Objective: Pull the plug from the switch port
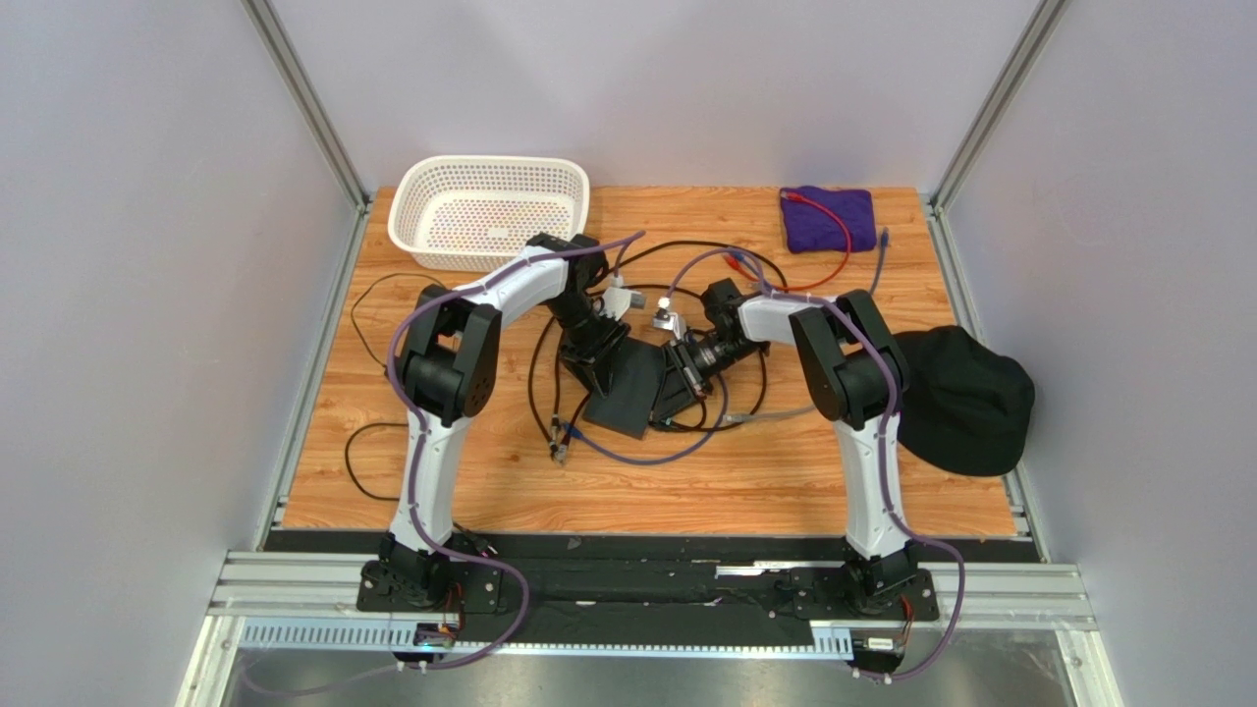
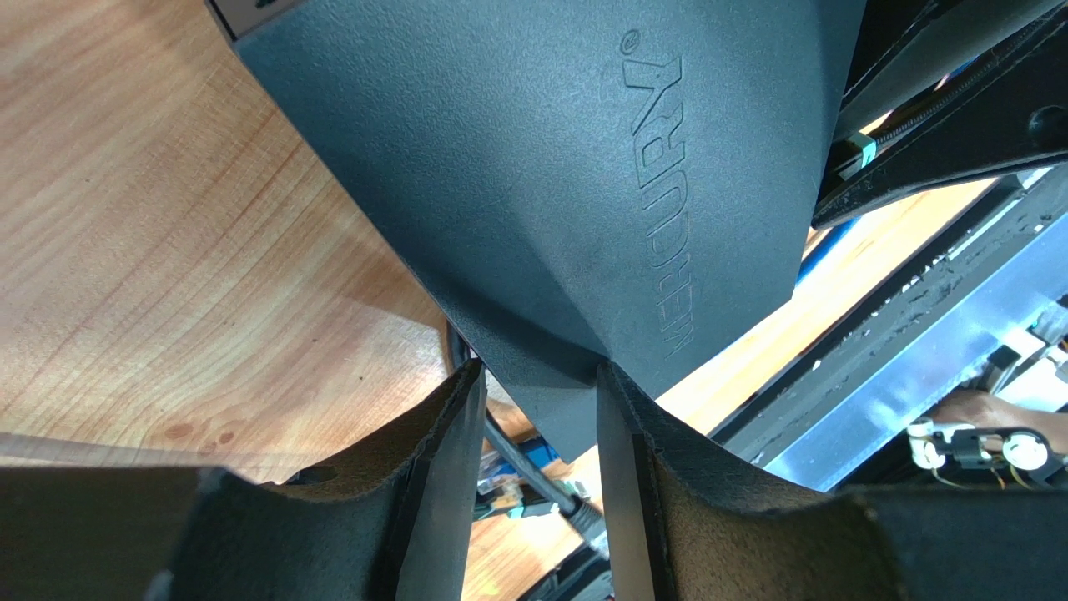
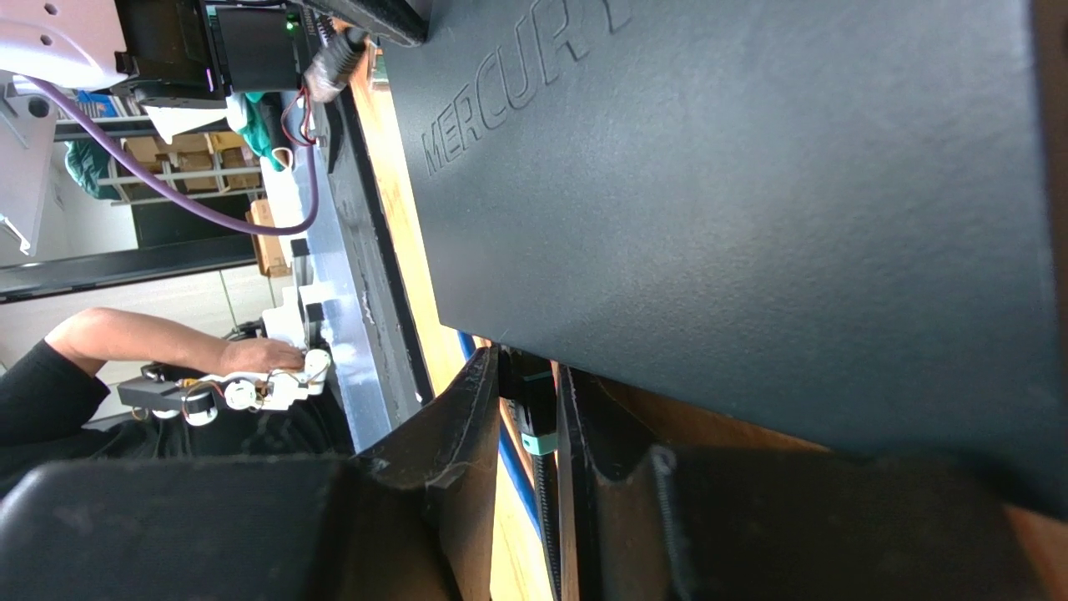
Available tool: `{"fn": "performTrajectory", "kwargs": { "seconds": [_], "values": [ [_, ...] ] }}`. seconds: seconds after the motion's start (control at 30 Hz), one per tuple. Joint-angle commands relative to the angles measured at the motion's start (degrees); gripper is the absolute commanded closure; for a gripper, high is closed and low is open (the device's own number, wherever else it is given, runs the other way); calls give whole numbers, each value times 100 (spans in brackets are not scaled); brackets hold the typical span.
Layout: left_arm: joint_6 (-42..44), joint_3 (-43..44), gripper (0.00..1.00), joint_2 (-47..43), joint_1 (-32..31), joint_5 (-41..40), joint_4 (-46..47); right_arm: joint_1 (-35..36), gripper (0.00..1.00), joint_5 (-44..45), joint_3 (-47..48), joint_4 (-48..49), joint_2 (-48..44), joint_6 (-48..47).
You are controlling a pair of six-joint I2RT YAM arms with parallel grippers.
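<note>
My right gripper pulls away and outward over the tabletop by the purple cloth next and releases the plug, since the teal-banded plug sits at the switch's edge.
The switch (image 1: pixel 626 388), a flat matte-black box, lies tilted at mid-table between both arms. In the left wrist view its embossed top (image 2: pixel 539 163) fills the frame, and my left gripper (image 2: pixel 539 376) is shut on its near corner. Seen from above, the left gripper (image 1: pixel 596 351) is at the switch's upper left. My right gripper (image 1: pixel 683 371) is at the switch's right edge. In the right wrist view the switch (image 3: pixel 752 226) fills the upper right. A black plug (image 3: pixel 537 411) with a teal band sits under its edge, and the right gripper (image 3: pixel 529 376) is pressed against both its sides.
A white basket (image 1: pixel 487 206) stands at the back left and a purple cloth (image 1: pixel 826 217) at the back right. A black cap (image 1: pixel 962 398) lies at the right edge. Loose black, red and blue cables (image 1: pixel 649 449) loop around the switch. A person's hand (image 3: pixel 251 357) shows beyond the table.
</note>
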Motion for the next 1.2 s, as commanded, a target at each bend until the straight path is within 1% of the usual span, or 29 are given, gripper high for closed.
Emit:
{"fn": "performTrajectory", "kwargs": {
  "seconds": [0.0,0.17,0.43,0.63,0.7,0.83,0.97,1.03,1.1,1.17],
  "values": [
    [199,-213,54,311,-61,-561,118,-9,100,1339,127,291,552,232],
    [217,-231,54,293,-61,-570,118,-8,100,1998,65,317,447,619],
    [252,-240,54,284,-61,-623,127,18,100,2412,249,-52,490,716],
    [278,-249,54,293,-61,-605,109,-79,100,2342,284,-350,473,690],
    [278,-249,54,302,-61,-605,109,-122,100,2404,355,-430,517,699],
    [287,-257,54,320,-52,-658,118,-175,100,2536,574,-921,718,734],
    [305,-249,54,320,-52,-684,110,-298,100,2615,645,-1107,798,751],
    [322,-249,54,320,-44,-710,109,-290,100,2597,680,-1107,728,655],
    [331,-249,54,320,-35,-702,109,-281,100,2343,768,-1168,640,401],
    [349,-249,54,328,-26,-693,109,-229,100,2482,943,-1475,666,181]
  ]
}}
